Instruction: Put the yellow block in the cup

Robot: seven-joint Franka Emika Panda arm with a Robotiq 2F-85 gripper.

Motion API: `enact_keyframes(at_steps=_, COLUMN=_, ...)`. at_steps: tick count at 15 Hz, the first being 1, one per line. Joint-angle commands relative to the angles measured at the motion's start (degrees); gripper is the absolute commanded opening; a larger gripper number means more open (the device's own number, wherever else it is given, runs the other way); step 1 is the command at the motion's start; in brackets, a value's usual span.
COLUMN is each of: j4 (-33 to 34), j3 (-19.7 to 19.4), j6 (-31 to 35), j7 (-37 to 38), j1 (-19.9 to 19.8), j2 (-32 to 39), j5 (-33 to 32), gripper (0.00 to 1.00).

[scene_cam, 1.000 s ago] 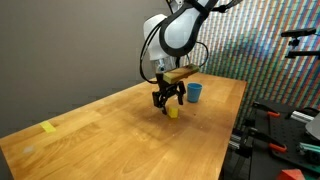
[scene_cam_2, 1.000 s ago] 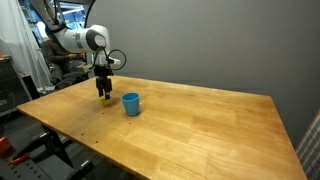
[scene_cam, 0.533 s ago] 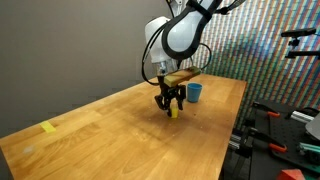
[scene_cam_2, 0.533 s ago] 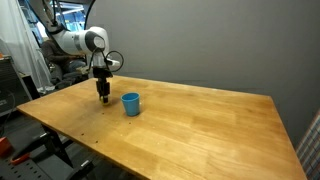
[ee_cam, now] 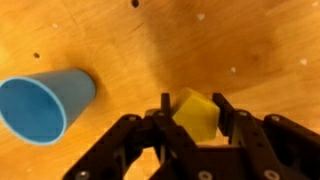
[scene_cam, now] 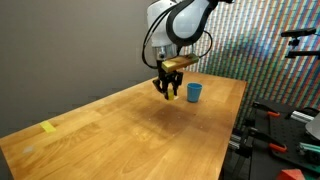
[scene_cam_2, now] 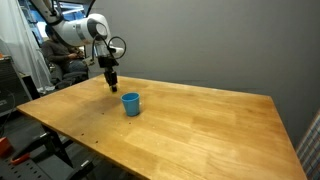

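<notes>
I should lift the yellow block [ee_cam: 196, 116] in my gripper next. Then I should carry it sideways over the opening of the blue cup and let go.
In the wrist view the yellow block [ee_cam: 196, 116] sits between the two black fingers, and my gripper [ee_cam: 192, 112] is shut on it, lifted off the wooden table. The blue cup [ee_cam: 42, 103] stands upright on the table to the left of the block, its mouth open toward the camera. In both exterior views the gripper [scene_cam: 167, 92] [scene_cam_2: 111, 84] hangs above the tabletop, a short way from the cup [scene_cam: 194, 92] [scene_cam_2: 131, 103]. A bit of yellow shows at the fingertips in an exterior view [scene_cam: 170, 95].
A flat yellow scrap [scene_cam: 48, 127] lies near the table's left edge in an exterior view. The wooden table [scene_cam_2: 200, 120] has edges close by the cup's side. Equipment and stands sit off the table edge [scene_cam: 285, 120].
The gripper closed on the yellow block and rose off the table with it, now hanging higher than before. The cup has not moved.
</notes>
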Motion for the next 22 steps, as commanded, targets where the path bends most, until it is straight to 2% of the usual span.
enact_keyframes(at_steps=1, j4=-5.39, j3=-1.90, j6=1.07, j7=7.38, j1=-0.46, j2=-10.88, j5=-5.42, gripper=0.20)
enact_keyframes(at_steps=4, j4=-9.14, j3=0.03, j6=1.38, j7=8.26, j1=-4.84, j2=-16.04, j5=-1.65, gripper=0.20)
enact_keyframes(at_steps=8, j4=-15.56, j3=1.67, j6=4.77, j7=5.25, j1=-10.44, j2=-18.63, j5=8.59, gripper=0.20)
enact_keyframes(at_steps=10, j4=-17.61, j3=1.53, j6=6.39, j7=5.62, j1=-12.06, j2=-18.67, j5=10.73, gripper=0.20)
enact_keyframes(at_steps=16, j4=-21.75, j3=0.54, j6=10.73, j7=9.04, j1=-14.63, j2=-19.32, j5=9.68, gripper=0.20)
enact_keyframes(at_steps=18, j4=-22.50, j3=-0.71, j6=10.66, j7=14.64, j1=-14.31, j2=-19.48, j5=5.76, gripper=0.20)
enact_keyframes(at_steps=21, j4=-23.59, j3=-1.01, j6=11.64, j7=17.77, j1=-14.75, j2=-19.94, j5=4.18, gripper=0.20)
enact_keyframes(at_steps=22, j4=-23.92, j3=-0.91, j6=12.25, j7=18.29, j1=-14.87, j2=-20.08, j5=4.14, gripper=0.26)
